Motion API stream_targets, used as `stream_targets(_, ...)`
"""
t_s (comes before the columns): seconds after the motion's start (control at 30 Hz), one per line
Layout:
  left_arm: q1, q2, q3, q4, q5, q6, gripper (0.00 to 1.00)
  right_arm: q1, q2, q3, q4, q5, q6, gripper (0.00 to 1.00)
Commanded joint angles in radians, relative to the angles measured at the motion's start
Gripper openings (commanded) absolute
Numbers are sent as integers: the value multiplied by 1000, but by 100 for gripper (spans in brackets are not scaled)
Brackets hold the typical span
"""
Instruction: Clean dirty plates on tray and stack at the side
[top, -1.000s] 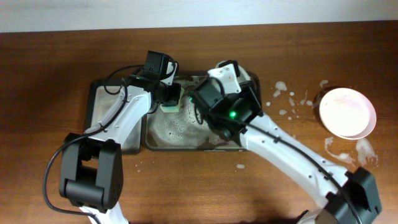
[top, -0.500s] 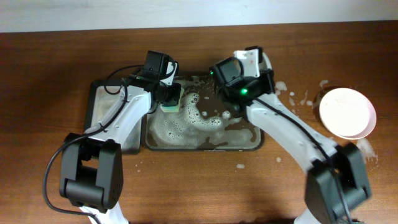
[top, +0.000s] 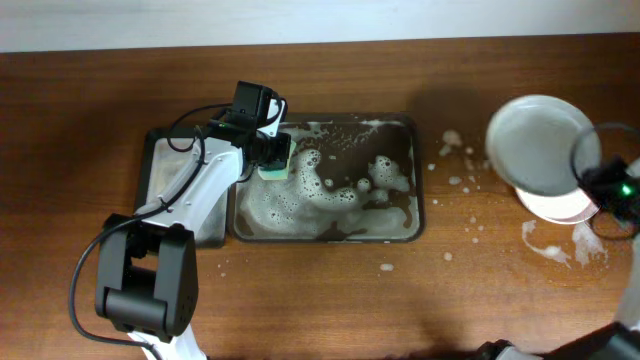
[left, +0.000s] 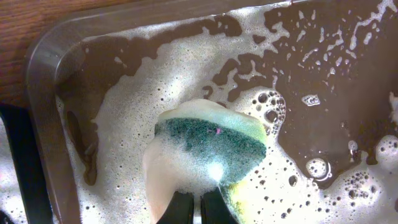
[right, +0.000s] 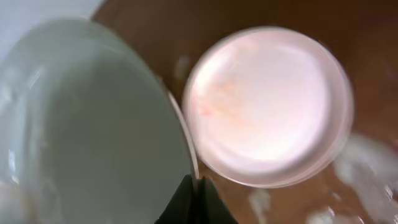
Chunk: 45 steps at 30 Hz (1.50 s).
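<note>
The tilted pale greenish plate comes down flat onto the pink plate (top: 565, 205) (right: 267, 102) next, as that one already lies at the side. My right gripper then releases the greenish plate's rim.
The dark soapy tray (top: 420, 175) lies mid-table with foam and no plate in it. My left gripper (top: 272, 152) is shut on a green and yellow sponge (left: 214, 146) resting in the foam at the tray's left end (left: 43, 56). My right gripper (top: 590, 178) is shut on the rim of a pale greenish plate (top: 535, 140) and holds it tilted above a pink plate (top: 565, 205) lying on the table at the right. In the right wrist view the held plate (right: 93, 124) is left of the lying plate (right: 267, 102), its rim between the fingers (right: 194, 186).
A smaller dark tray (top: 165, 170) lies left of the big one, partly under my left arm. Foam and water splashes (top: 465, 165) dot the wood between the tray and the plates and near the front right (top: 560, 245).
My right arm has swung from over the tray to the far right, carrying the plate to above the plate lying there. The tray's foam now shows. The left gripper and sponge have not moved.
</note>
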Motion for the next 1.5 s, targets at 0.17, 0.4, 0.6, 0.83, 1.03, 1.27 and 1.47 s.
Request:
stream_targets(0.17,0,8,-2,4,4,-10,0,-122,227,-119,392,187,164,4)
stream_targets(0.4,0,8,-2,13,5,-10,0,-54,384,-119,406,186,163,4)
stream_targets(0.6,0,-4,11,15,12,-10,0,-33,241,-103,337,186,209,48)
stream_targets(0.83,21,-237,34,-78,-103,-9,0,-32,-170,-83,153,156,235,48)
stream_targets(1.03,187,-254,24,-243,-110,-10,0,219,-174,-84,4,57,147,48)
stream_targets(1.27,253,-68,-102,-75,-218,-10,10,558,-173,-84,-11,261,147,55)
stream_targets(1.47,253,-22,-76,-55,-218,-10,99,558,-173,-84,-44,261,98,56)
